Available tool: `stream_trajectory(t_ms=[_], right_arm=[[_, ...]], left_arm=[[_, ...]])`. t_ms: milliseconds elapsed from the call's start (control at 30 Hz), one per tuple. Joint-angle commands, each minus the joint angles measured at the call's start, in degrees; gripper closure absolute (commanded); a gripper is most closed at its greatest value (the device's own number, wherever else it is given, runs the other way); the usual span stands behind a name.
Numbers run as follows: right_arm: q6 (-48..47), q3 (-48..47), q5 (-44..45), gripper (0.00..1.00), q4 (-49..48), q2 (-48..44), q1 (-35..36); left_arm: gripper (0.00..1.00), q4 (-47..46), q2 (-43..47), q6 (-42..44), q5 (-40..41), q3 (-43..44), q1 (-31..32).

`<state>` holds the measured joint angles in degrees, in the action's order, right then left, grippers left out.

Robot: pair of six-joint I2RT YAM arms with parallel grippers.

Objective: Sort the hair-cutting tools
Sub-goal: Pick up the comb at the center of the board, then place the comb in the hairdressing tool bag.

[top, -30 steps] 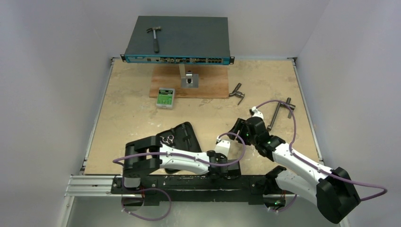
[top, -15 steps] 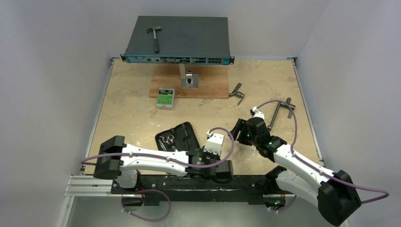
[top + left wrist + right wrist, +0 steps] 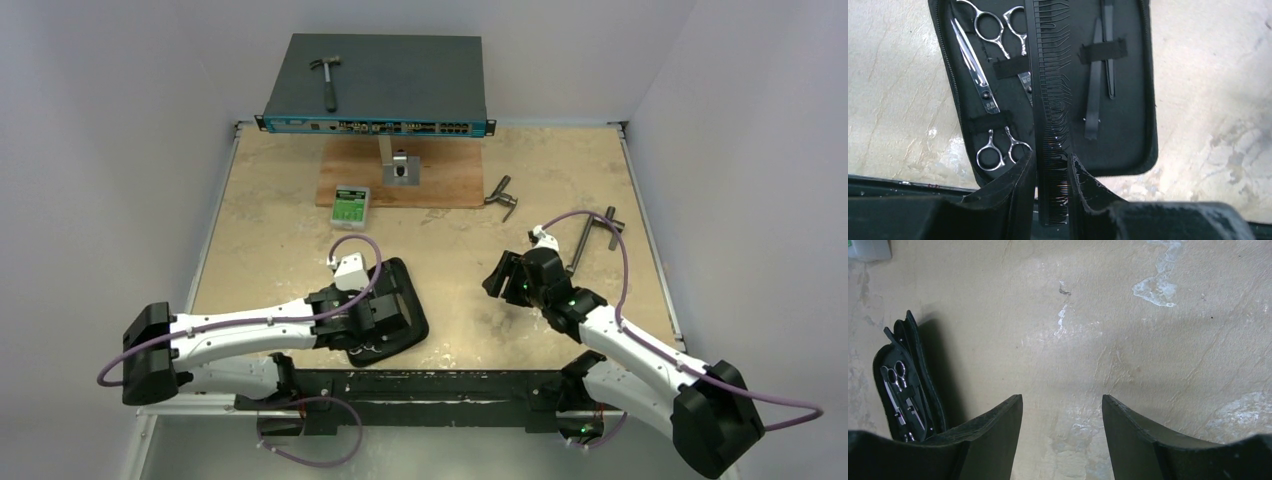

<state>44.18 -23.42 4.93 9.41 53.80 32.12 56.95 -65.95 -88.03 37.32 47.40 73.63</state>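
My left gripper should go down into the case (image 3: 412, 298) and let go of the comb's near end, because the gap between the scissors and the hair clips is empty below the comb.
An open black case (image 3: 1128, 125) lies on the table with two silver scissors (image 3: 979, 62) (image 3: 998, 150) strapped in its left half. Slim black hair clips (image 3: 1094, 95) sit under a strap in its right half. My left gripper (image 3: 1052, 160) is shut on the near end of a long black comb (image 3: 1049, 100). The comb runs lengthwise over the middle of the case. From above, the left gripper (image 3: 385, 308) hangs over the case (image 3: 412, 298). My right gripper (image 3: 1062, 397) (image 3: 493, 280) stands open over bare table to the right of the case (image 3: 908, 340), holding nothing.
A blue-grey network switch (image 3: 400, 80) with a hammer (image 3: 327, 80) on it stands at the back, above a wooden board (image 3: 450, 180). A green-white box (image 3: 350, 207) lies behind the case. Two grey T-handle tools (image 3: 503, 197) (image 3: 590, 235) lie at the right.
My left arm has swung from the middle of the table leftward and now sits over the case with the comb. The right arm has hardly moved.
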Motion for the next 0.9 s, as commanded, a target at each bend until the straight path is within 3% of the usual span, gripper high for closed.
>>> stream_trajectory(t_ms=[0,200,467,600,867], right_arm=[[-1.71,-1.58,0.08,0.41,-1.31,-1.62,-0.39],[-1.21,-0.14,-1.34,0.41,-2.40,-2.40,-0.36],[-1.07,0.15,-3.16,0.40,-2.77,-3.07,-0.41],[-1.20,0.11,-3.43,0.40,-2.47,-3.50,-0.44],[-1.29,0.67,-3.42,0.40,-2.80,-3.70,-0.48]], left_arm=[[1.00,-8.80,-1.39,3.90,-3.50,-0.26,-5.46],[1.00,-13.52,-6.56,10.47,-8.06,0.24,-10.72],[1.00,-18.73,-12.97,14.76,-12.69,0.19,-13.05],[1.00,-16.62,-16.71,16.99,-14.31,2.80,-13.07],[1.00,-16.85,-16.26,16.20,-13.92,-0.38,-13.46]])
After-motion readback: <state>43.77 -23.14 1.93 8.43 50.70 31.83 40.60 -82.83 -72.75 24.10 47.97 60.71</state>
